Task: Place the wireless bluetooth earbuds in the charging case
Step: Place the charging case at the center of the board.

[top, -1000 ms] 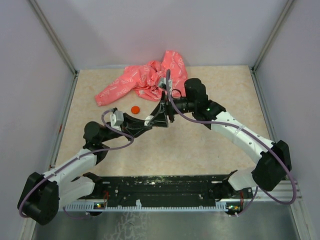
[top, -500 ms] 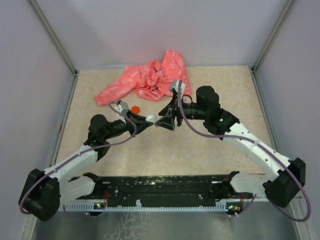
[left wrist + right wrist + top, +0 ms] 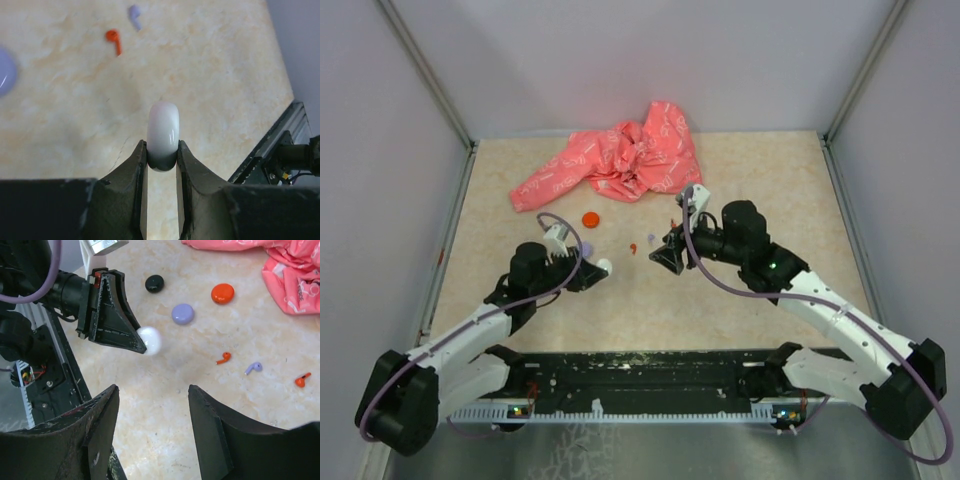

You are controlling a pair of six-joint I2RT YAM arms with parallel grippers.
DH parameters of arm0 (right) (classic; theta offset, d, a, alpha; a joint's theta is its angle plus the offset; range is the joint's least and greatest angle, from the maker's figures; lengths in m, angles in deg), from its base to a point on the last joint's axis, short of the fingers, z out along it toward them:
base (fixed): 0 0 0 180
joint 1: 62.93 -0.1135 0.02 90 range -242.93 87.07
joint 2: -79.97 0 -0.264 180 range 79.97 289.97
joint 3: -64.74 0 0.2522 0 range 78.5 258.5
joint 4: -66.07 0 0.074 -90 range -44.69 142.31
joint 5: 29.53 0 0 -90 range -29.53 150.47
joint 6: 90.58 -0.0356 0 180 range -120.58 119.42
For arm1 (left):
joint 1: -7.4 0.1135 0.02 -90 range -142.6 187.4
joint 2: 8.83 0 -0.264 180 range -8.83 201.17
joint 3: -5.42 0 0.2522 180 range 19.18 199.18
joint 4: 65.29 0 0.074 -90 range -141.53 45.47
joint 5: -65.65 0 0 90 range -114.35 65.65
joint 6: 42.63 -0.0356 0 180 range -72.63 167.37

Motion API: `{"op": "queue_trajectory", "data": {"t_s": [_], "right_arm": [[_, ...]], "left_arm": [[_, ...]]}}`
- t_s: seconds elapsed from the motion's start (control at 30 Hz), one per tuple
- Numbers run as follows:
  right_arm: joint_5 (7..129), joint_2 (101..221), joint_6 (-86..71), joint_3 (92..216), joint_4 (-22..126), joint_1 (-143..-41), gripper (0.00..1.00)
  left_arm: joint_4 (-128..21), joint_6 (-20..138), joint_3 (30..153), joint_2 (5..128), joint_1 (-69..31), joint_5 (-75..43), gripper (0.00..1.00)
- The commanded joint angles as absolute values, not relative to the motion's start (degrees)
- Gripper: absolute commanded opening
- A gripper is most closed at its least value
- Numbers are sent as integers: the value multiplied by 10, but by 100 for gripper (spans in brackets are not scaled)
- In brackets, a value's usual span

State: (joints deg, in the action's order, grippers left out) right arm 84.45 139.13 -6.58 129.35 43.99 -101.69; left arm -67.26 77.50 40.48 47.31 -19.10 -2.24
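I will next move my left gripper to the left in the top view and down beside the lavender disc, because the white disc [image 3: 163, 130] hangs above the table.
The red-orange charging case [image 3: 590, 219] lies flat on the table in front of the pink cloth; it also shows in the right wrist view [image 3: 222, 293]. One tiny red earbud [image 3: 633, 248] lies between the grippers and shows in both wrist views [image 3: 224, 358] [image 3: 114, 39]. A second red earbud [image 3: 302, 380] lies further right. My left gripper [image 3: 597, 268] is shut on a white disc [image 3: 163, 130], held on edge above the table. My right gripper [image 3: 667, 258] is open and empty [image 3: 152, 390], hovering right of the earbuds.
A pink printed cloth [image 3: 620, 160] is bunched at the back. A lavender disc [image 3: 183, 313], a black disc [image 3: 154, 283] and a lavender earbud [image 3: 253, 367] lie on the table near the case. Grey walls close off three sides.
The two grippers, which met at the table's middle, have drawn apart and back toward the near edge. The white disc stayed in the left gripper; the right one came away open.
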Motion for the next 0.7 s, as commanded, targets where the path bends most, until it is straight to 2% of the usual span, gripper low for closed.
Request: {"op": "queue_trajectory", "data": {"t_s": [0.0,0.1,0.17,0.2,0.37,0.57,0.67], "right_arm": [[834,1348,-69,1267,469,-1018,57],[836,1335,-68,1248,473,-1017,57],[835,1330,-64,1239,472,-1017,57],[835,1326,-61,1236,471,-1017,57],[836,1311,-54,1224,471,-1017,57],[844,1300,-54,1214,475,-1017,57],[847,1295,-53,1211,475,-1017,57]], "left_arm": [[-637,851,357,461,-160,-68,2],[-629,854,340,452,-135,-95,6],[-612,852,340,458,-112,-109,18],[-608,849,341,466,-99,-106,20],[-606,827,362,525,-44,-89,22],[-599,810,388,589,11,-106,31],[-579,805,409,606,30,-121,42]]}}
